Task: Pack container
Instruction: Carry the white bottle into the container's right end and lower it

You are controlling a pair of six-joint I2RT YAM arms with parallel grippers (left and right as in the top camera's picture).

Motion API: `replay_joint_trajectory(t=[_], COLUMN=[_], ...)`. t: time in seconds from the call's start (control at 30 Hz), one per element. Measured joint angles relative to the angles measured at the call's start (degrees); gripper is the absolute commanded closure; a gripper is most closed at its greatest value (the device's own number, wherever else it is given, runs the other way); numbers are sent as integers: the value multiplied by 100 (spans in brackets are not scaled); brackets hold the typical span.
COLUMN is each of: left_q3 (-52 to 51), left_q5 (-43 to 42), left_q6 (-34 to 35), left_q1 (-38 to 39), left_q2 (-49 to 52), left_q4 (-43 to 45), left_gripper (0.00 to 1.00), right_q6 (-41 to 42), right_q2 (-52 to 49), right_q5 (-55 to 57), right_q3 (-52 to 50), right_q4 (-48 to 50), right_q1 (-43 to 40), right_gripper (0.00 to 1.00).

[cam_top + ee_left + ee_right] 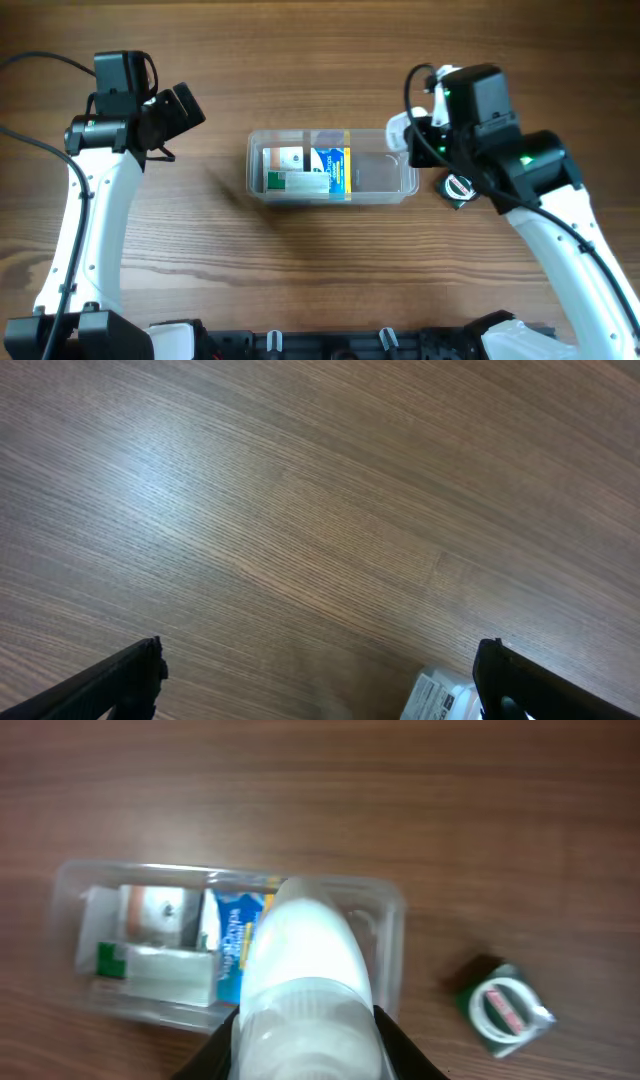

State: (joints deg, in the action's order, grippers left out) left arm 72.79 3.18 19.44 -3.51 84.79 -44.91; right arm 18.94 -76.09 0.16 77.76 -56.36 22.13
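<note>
I should next lower the white bottle in my right gripper into the container's bare part point(375, 173) point(366, 925) beside the blue and yellow box and let go, since that part is empty.
The clear plastic container point(385, 172) lies mid-table and holds a white and green box point(285, 170) and a blue and yellow box point(330, 170) in its left half. My right gripper point(414, 138) is shut on a white bottle point(398, 128) at the container's right end. In the right wrist view the bottle point(300, 955) sits between the fingers point(305, 1035), above the container's point(396, 935) bare right part. My left gripper point(176, 110) is open and empty, left of the container. In the left wrist view its fingers point(320, 680) span bare wood, with a container corner point(440, 700) at the bottom.
A small green item with a white ring and red label point(458, 188) lies on the wooden table right of the container, under my right arm; it also shows in the right wrist view point(500, 1007). Black cables trail from both arms.
</note>
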Motion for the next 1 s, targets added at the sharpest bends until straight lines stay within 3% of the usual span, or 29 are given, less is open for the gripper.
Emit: replay_joint_trajectory(t=[0.47, 1.0], left_q3=[0, 0], left_q5=[0, 0], left_q6=[0, 2], left_q1=[0, 0], left_q2=[0, 0], left_q4=[0, 0], left_gripper=[0, 0], right_q6=[553, 573], right_q2=[-1552, -2157], right_q5=[195, 841], right_q3=[2, 2], right_q4=[-2, -39], right_q1=[474, 494], right_gripper=[81, 81])
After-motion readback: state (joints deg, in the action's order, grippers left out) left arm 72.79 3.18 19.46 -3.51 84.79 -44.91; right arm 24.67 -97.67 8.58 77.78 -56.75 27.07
